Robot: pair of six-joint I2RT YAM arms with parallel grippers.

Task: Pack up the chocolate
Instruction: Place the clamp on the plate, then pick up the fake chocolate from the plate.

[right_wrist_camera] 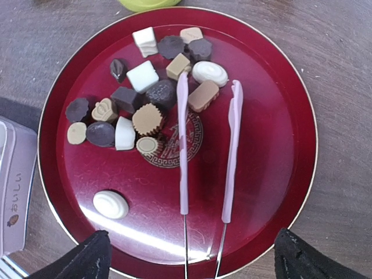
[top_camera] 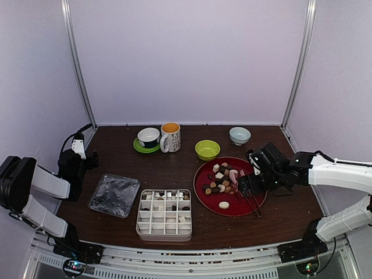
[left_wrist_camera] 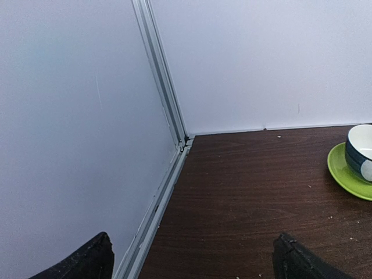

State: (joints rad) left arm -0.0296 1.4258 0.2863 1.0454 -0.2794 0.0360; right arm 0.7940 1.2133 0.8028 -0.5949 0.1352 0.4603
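Note:
My right gripper needs to come down onto the tongs' thin metal arms behind the pink tips and close, because a tan piece is between those pink tips.
The chocolate [top_camera: 221,177] is a cluster of dark, tan and white pieces on the far left part of a red plate [top_camera: 200,192]. One white piece [top_camera: 224,204] lies alone near the plate's front. Pink tongs [top_camera: 253,200] lie on the plate's right side, handles over the rim. My right gripper [top_camera: 247,185] hovers over them, open. In the right wrist view the tongs [right_wrist_camera: 183,145] lie between my spread fingers, tips by the chocolate [right_wrist_camera: 145,87] on the plate [right_wrist_camera: 279,174]. A white divided box [top_camera: 164,214] holds a few pieces. My left gripper [top_camera: 87,158] is open and empty by the left wall.
A clear plastic lid [top_camera: 114,195] lies left of the box. Along the back stand a cup on a green saucer [top_camera: 148,139], a mug [top_camera: 170,137], a green bowl [top_camera: 207,149] and a pale blue bowl [top_camera: 239,135]. The left wrist view shows the wall corner and the cup [left_wrist_camera: 360,154].

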